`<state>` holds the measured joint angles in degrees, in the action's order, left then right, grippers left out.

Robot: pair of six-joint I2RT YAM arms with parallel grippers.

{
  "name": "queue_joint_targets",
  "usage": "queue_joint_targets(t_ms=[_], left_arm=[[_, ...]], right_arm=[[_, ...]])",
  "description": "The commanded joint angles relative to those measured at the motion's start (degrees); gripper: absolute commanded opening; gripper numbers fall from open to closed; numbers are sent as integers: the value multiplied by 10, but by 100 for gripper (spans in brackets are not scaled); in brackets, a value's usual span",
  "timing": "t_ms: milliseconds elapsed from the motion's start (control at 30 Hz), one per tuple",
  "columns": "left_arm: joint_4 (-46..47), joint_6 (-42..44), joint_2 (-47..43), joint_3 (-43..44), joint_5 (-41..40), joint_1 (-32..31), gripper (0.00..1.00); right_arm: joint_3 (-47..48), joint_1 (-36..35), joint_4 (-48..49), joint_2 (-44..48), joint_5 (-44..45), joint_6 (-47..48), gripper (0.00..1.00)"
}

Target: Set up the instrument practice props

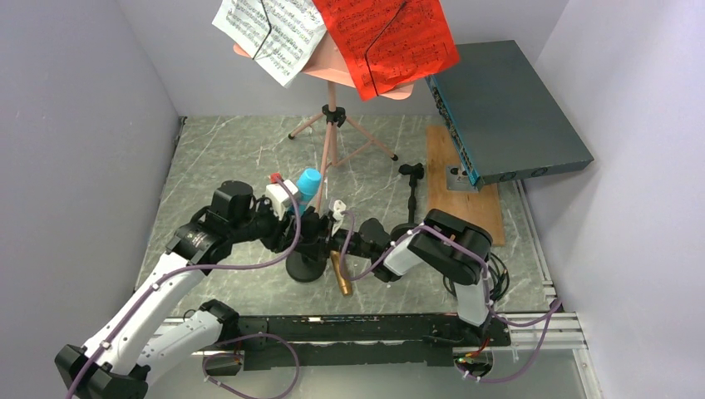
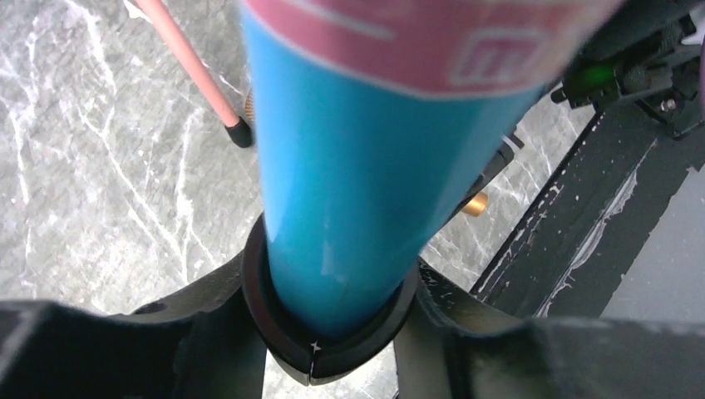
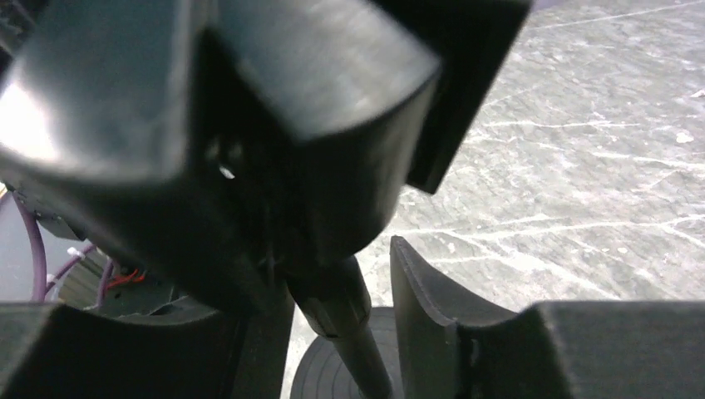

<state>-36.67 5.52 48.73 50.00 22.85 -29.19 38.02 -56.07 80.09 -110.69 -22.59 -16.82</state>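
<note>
My left gripper needs to move outward and to the left in the top view, to bare tabletop by the wall (image 1: pixel 202 176), and release the clip clear of the gold microphone.
The pink music desk (image 1: pixel 332 62) stands on its tripod at the back, carrying a white page (image 1: pixel 270 33) and a red page (image 1: pixel 387 41). A blue microphone (image 1: pixel 309 183) (image 2: pixel 349 191) sits in a black ring clip (image 2: pixel 274 320) on top of a round-based pole (image 1: pixel 306 268). My left gripper (image 1: pixel 306 218) (image 2: pixel 332 287) is shut on that clip, one finger pressing each side. My right gripper (image 1: pixel 337 239) (image 3: pixel 341 283) stands open around the same pole (image 3: pixel 337 312), with a gap at its right finger. The gold microphone (image 1: pixel 341 274) lies on the table. A second black pole (image 1: pixel 413 189) stands further right.
A large dark-teal box (image 1: pixel 507 112) rests at the back right, partly over a wooden board (image 1: pixel 461 187). One pink tripod leg (image 2: pixel 195 71) ends close to the blue microphone. Grey walls close in both sides. A black rail (image 1: pixel 374 328) runs along the near edge.
</note>
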Motion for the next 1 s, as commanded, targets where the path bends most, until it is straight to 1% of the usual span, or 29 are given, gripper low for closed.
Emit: queue_joint_targets(t_ms=[0,100,167,233,267,433,500,667,700,733,833,867,900,933,967], left_arm=[[46,-11,-34,13,0,-1,35],[70,-22,-67,9,-17,0,23],[83,-24,-92,12,-36,-1,14],[88,-24,-112,27,-69,-1,0],[87,-24,-120,38,-87,-1,0],[96,-6,-146,99,-135,-1,0],[101,8,-151,119,-145,-1,0],[73,35,-124,184,-208,-1,0],[66,35,-118,195,-222,-1,0],[65,34,-111,201,-226,-1,0],[60,40,-91,202,-281,-1,0],[64,44,-84,197,-304,-1,0],[71,47,-78,190,-329,0,0],[75,51,-70,185,-356,-1,0],[84,52,-65,179,-385,-1,0]], right_arm=[[21,-2,41,-14,24,-7,38],[17,-8,43,-18,44,5,21],[14,-12,39,-23,61,16,13],[13,-15,35,-29,75,29,3],[13,-18,32,-33,82,36,0],[19,-39,2,-44,143,97,0],[24,-41,0,-54,150,105,0],[48,-41,-14,-81,161,118,0],[55,-41,-23,-80,167,120,2],[63,-41,-33,-75,174,118,14],[84,-40,-87,-35,179,116,69],[89,-40,-109,-15,183,114,84],[89,-40,-133,6,184,111,93],[85,-40,-159,32,185,109,98],[80,-40,-183,60,187,107,99]])
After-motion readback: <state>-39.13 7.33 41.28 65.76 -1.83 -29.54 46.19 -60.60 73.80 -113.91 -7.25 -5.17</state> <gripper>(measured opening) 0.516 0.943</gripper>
